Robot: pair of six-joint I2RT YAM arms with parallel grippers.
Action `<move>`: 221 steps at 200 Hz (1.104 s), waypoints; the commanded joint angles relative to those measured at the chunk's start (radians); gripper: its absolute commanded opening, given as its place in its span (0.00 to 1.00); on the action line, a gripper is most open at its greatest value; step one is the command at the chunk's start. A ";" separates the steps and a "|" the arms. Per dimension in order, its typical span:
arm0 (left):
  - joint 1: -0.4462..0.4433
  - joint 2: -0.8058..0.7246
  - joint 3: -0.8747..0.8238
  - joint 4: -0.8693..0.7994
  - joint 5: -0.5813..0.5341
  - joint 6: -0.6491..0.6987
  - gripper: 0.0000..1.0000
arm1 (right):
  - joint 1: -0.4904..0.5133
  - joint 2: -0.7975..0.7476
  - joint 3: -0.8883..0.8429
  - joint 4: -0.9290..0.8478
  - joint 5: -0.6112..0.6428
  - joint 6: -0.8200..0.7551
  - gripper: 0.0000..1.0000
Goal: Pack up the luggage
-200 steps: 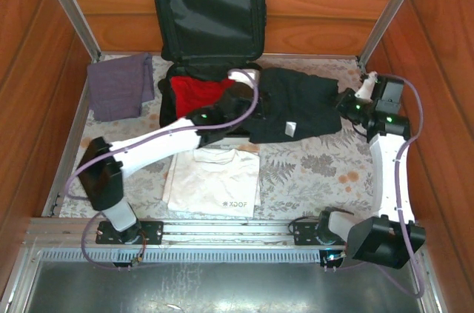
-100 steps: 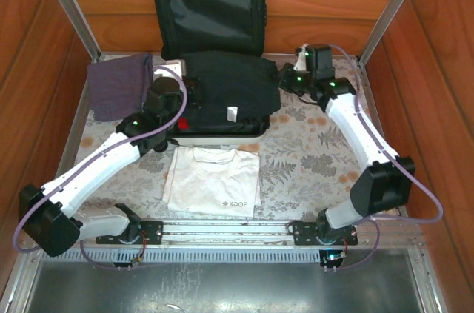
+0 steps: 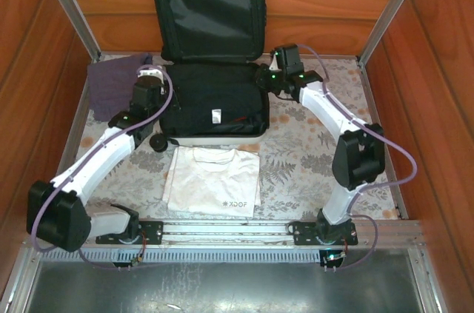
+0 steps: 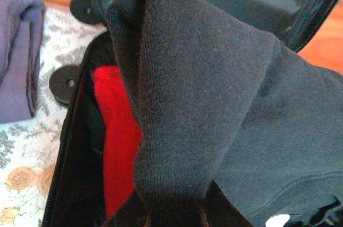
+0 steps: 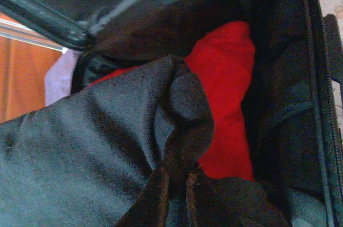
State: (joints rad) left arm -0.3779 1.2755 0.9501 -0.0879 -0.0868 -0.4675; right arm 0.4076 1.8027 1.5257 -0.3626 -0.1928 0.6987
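Note:
My right gripper holds the black garment's bunched corner above the red garment's uncovered end (image 5: 228, 87) inside the luggage and should lower it, cover that end and release.
The luggage (image 3: 211, 17) lies open at the back of the table, its lid leaning on the wall. A black garment (image 3: 215, 98) is spread over its lower half. My left gripper (image 3: 164, 82) is shut on the garment's left edge, at the luggage's left rim. My right gripper (image 3: 261, 80) is shut on the right edge, at the right rim. In the left wrist view a thick fold of the black garment (image 4: 187, 103) runs into the left gripper (image 4: 171, 213). In the right wrist view the right gripper (image 5: 177, 184) pinches a bunched corner. A red garment (image 5: 230, 98) lies underneath, inside the luggage.
A folded white shirt (image 3: 212, 180) lies on the floral cloth in front of the luggage. A folded purple cloth (image 3: 115, 87) sits at the back left, beside the left arm. Wooden walls close in the back and both sides. The luggage wheels (image 4: 64, 83) stick out on its left.
Both arms have carried the black garment from the right of the table leftward over the luggage. It now covers the red garment. The right arm has stretched far to the back.

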 commanded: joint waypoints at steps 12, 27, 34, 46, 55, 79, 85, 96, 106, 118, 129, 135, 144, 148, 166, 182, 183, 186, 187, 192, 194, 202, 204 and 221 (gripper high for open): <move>0.057 0.141 0.063 0.049 0.134 0.027 0.00 | -0.001 0.075 0.054 0.040 0.047 0.008 0.00; 0.071 0.219 0.107 0.050 0.175 0.043 0.00 | -0.001 0.112 0.076 0.041 0.062 -0.011 0.00; 0.080 0.254 0.127 0.050 0.191 0.048 0.00 | -0.001 0.131 0.089 0.039 0.070 -0.022 0.00; 0.093 0.317 0.158 0.051 0.213 0.050 0.00 | -0.001 0.171 0.112 0.042 0.081 -0.047 0.00; 0.104 0.365 0.185 0.051 0.228 0.050 0.00 | -0.001 0.203 0.133 0.040 0.084 -0.067 0.02; 0.137 0.462 0.238 0.042 0.237 0.043 0.12 | -0.001 0.297 0.201 0.014 0.086 -0.121 0.18; 0.144 0.477 0.249 0.037 0.231 0.041 0.18 | -0.001 0.313 0.215 0.004 0.087 -0.128 0.23; 0.153 0.496 0.268 0.025 0.223 0.045 0.35 | -0.001 0.329 0.234 -0.015 0.089 -0.139 0.36; 0.155 0.498 0.281 0.004 0.202 0.049 0.49 | -0.001 0.330 0.241 -0.025 0.094 -0.154 0.48; 0.156 0.489 0.283 -0.009 0.183 0.059 0.59 | -0.001 0.322 0.250 -0.044 0.106 -0.174 0.56; 0.157 0.472 0.286 -0.030 0.158 0.065 0.63 | -0.001 0.320 0.280 -0.079 0.105 -0.218 0.60; 0.157 0.460 0.286 -0.041 0.148 0.071 0.65 | -0.001 0.323 0.305 -0.115 0.103 -0.242 0.62; 0.157 0.440 0.290 -0.059 0.134 0.078 0.67 | -0.001 0.328 0.356 -0.177 0.115 -0.271 0.63; 0.157 0.432 0.290 -0.067 0.130 0.081 0.68 | -0.001 0.329 0.375 -0.202 0.121 -0.281 0.64; 0.157 0.381 0.284 -0.085 0.120 0.087 0.70 | -0.001 0.324 0.440 -0.287 0.138 -0.321 0.64; 0.155 0.328 0.277 -0.103 0.116 0.096 0.71 | -0.001 0.297 0.457 -0.323 0.146 -0.322 0.65; 0.155 0.324 0.277 -0.104 0.115 0.097 0.71 | -0.001 0.294 0.456 -0.324 0.147 -0.322 0.66; 0.155 0.313 0.277 -0.110 0.111 0.098 0.71 | -0.001 0.286 0.453 -0.325 0.146 -0.323 0.67; 0.155 0.310 0.277 -0.111 0.110 0.099 0.71 | -0.001 0.283 0.453 -0.326 0.145 -0.322 0.67; 0.155 0.291 0.275 -0.122 0.100 0.100 0.71 | -0.001 0.270 0.451 -0.330 0.149 -0.314 0.70; 0.155 0.284 0.274 -0.127 0.095 0.101 0.71 | -0.001 0.265 0.447 -0.333 0.152 -0.310 0.71; 0.155 0.252 0.275 -0.153 0.076 0.106 0.71 | -0.001 0.240 0.437 -0.338 0.151 -0.293 0.72; 0.155 0.244 0.275 -0.160 0.070 0.107 0.71 | -0.001 0.233 0.433 -0.338 0.147 -0.292 0.73; 0.155 0.157 0.260 -0.225 0.017 0.115 0.71 | -0.001 0.176 0.401 -0.359 0.131 -0.281 0.76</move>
State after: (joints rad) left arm -0.2230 1.5433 1.2148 -0.2031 0.0143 -0.3843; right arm 0.4057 2.0827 1.9579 -0.6422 -0.0631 0.4156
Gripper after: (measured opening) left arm 0.711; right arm 0.743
